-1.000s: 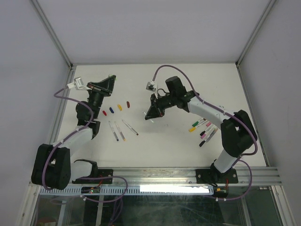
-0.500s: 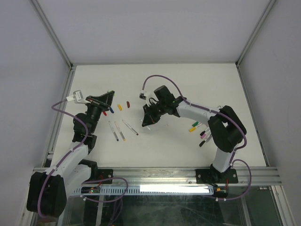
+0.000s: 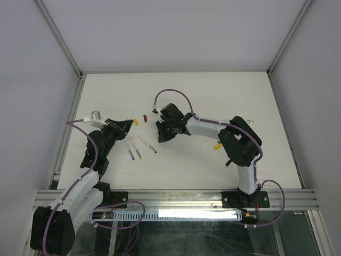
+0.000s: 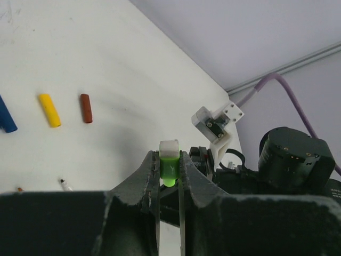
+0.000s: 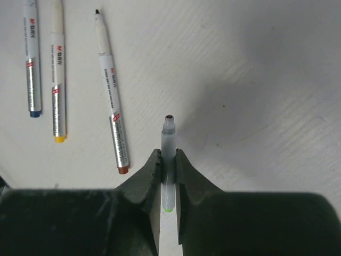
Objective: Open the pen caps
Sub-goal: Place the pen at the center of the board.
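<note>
My left gripper moves to the right in the top view and down to the bare tabletop [image 3: 153, 119] [image 4: 117, 112] beside the maroon cap next, because loose caps lie there.
My left gripper [image 4: 169, 158] is shut on a bright green pen cap [image 4: 170, 169] with a white end, held above the table. In the top view it [image 3: 122, 127] sits left of centre. My right gripper [image 5: 168, 160] is shut on an uncapped grey-white pen barrel [image 5: 169, 140] with a green tail, tip pointing away, and shows in the top view [image 3: 161, 133]. Loose blue [image 4: 5, 114], yellow [image 4: 49, 110] and maroon [image 4: 85, 108] caps lie on the table. The yellow [image 3: 135, 121] and maroon [image 3: 145, 118] caps show between the grippers in the top view.
Three uncapped pens [image 5: 112, 90] lie side by side below the grippers, also in the top view [image 3: 136, 149]. Capped pens [image 3: 217, 145] lie at the right, mostly hidden by the right arm. The right arm's wrist [image 4: 290, 160] is close in front of my left gripper.
The right gripper has moved left with the barrel. The left gripper has moved right and toward the near edge with the green cap, now covering the red and blue caps in the top view.
</note>
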Controlling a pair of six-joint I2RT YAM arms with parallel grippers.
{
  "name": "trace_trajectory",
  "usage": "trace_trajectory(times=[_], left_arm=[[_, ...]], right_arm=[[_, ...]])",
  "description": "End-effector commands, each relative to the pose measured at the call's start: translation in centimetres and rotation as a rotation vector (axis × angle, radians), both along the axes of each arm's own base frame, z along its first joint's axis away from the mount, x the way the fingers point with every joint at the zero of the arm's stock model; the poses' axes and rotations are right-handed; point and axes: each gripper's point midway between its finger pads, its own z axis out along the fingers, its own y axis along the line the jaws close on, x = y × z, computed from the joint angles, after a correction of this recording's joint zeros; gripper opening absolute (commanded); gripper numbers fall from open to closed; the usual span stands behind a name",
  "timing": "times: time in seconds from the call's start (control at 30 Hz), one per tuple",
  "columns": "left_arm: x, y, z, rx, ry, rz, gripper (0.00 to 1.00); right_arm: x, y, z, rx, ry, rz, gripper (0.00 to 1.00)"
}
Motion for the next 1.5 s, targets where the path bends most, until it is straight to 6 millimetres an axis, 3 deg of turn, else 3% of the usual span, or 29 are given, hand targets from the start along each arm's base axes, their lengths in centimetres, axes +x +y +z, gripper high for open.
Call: trace_trajectory(times=[0.0,0.13,0.43,0.8,1.13,1.47], left_arm=[[-0.6,-0.5,-0.8,-0.015,0.037,-0.032,0.0],[-0.7,-0.4,-1.0,-0.011,0.046,-0.03,0.0],[-0.8,-0.3,-1.8,-0.002,0.066,-0.024,0.0],[-1.0,-0.9,-1.5,0.002,0.06,-0.063,0.0],[-0.9,-1.9,-1.8,-0.016,0.074,-0.121,0.0],[1.1,-3.5,-4.5,0.012,0.193,-0.153,0.0]], right_arm=[[2.2,0.8,1.4,-0.008,-0.078,-0.077,0.14],[2.5,0.5,0.7,-0.043,-0.092,-0.091,0.28],[2.8,-0.1,-0.5,-0.104,-0.093,-0.097,0.34],[2.2,0.8,2.1,-0.03,-0.095,-0.041,0.38],[2.4,0.6,3.2,-0.011,-0.1,-0.023,0.39],[2.8,0.0,4.4,0.016,-0.096,0.001,0.43]])
